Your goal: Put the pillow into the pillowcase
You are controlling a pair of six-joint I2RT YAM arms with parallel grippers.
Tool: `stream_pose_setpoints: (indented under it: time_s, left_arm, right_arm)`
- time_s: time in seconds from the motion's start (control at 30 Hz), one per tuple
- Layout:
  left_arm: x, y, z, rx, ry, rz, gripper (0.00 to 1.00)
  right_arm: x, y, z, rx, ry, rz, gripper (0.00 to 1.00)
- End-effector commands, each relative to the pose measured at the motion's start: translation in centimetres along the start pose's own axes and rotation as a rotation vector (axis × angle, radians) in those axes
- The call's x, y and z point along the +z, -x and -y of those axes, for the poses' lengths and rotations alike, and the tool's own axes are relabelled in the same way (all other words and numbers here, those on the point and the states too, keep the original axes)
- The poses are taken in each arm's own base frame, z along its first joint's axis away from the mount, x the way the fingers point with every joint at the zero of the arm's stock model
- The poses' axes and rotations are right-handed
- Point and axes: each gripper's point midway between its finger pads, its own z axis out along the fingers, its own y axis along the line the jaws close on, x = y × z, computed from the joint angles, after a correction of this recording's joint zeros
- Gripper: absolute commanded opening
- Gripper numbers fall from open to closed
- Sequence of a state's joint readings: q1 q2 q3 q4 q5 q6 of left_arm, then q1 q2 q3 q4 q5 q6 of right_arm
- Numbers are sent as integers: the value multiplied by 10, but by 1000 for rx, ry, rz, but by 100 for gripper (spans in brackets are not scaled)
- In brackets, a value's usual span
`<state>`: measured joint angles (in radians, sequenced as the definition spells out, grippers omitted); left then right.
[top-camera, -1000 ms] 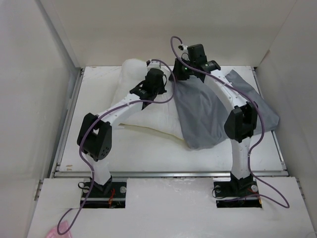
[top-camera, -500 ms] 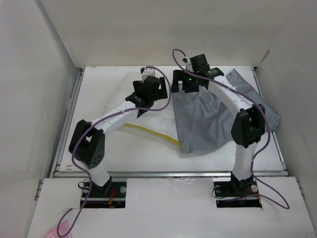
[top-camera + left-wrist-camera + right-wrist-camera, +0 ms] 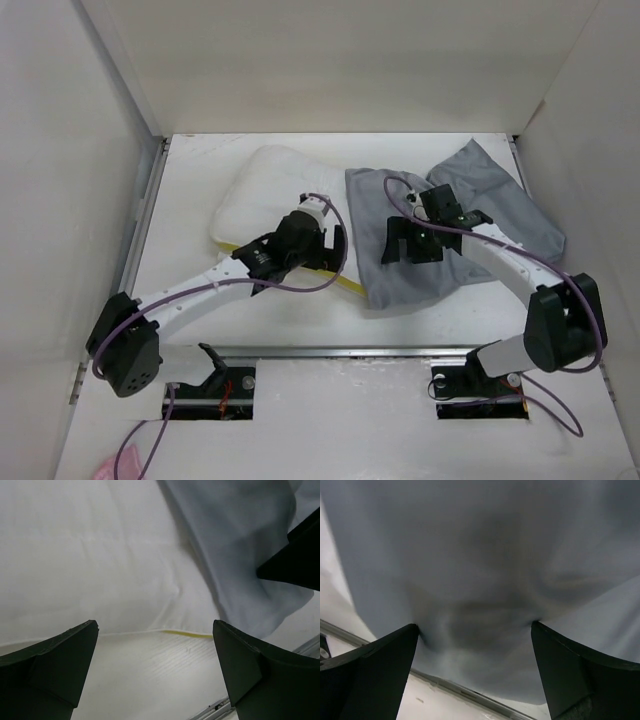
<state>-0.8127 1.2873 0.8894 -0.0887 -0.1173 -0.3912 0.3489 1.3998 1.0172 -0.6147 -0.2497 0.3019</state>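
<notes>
I should next bring my left gripper to the left in the top view and down, so that it can pinch the pillow's near edge, bare of pillowcase [image 3: 480, 195].
The white pillow [image 3: 262, 185] lies flat on the table at centre left, its yellow edge strip [image 3: 349, 287] along the near side. The grey pillowcase [image 3: 480, 195] lies wrinkled to its right and covers the pillow's right end. My left gripper [image 3: 334, 252] hovers open over the pillow's near edge. In the left wrist view the gripper [image 3: 155, 652] has the pillow's near edge with its yellow strip between its fingers, with the rest of the pillow [image 3: 90, 555] and the pillowcase [image 3: 240, 535] beyond. My right gripper [image 3: 408, 250] is open low over the pillowcase [image 3: 485, 555], and its fingertips [image 3: 407, 632] dent the cloth.
White enclosure walls [image 3: 90, 150] stand on the left, back and right. A metal rail [image 3: 350, 351] runs along the table's near edge. The right gripper's dark finger [image 3: 295, 555] shows at the right edge of the left wrist view, close to my left gripper.
Both grippers have opened and both arms have drawn back toward the near edge and down. The pillow and pillowcase, held up at the back before, now lie flat on the table.
</notes>
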Motion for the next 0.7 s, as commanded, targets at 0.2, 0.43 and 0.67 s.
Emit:
stream_pose_setpoints:
  time_s: [0.2,0.43,0.67]
  left_arm:
    - [6,1,31,56,-99,-44,100]
    - [8,25,24,139,-22,-14,100]
    - [12,28,-39,238,266,-8,100]
  right_arm:
    - [37,77,-26,-81,99,163,100]
    - [67,176,-51,-109,127,264,100]
    - [28,209,-39,-124,24,370,100]
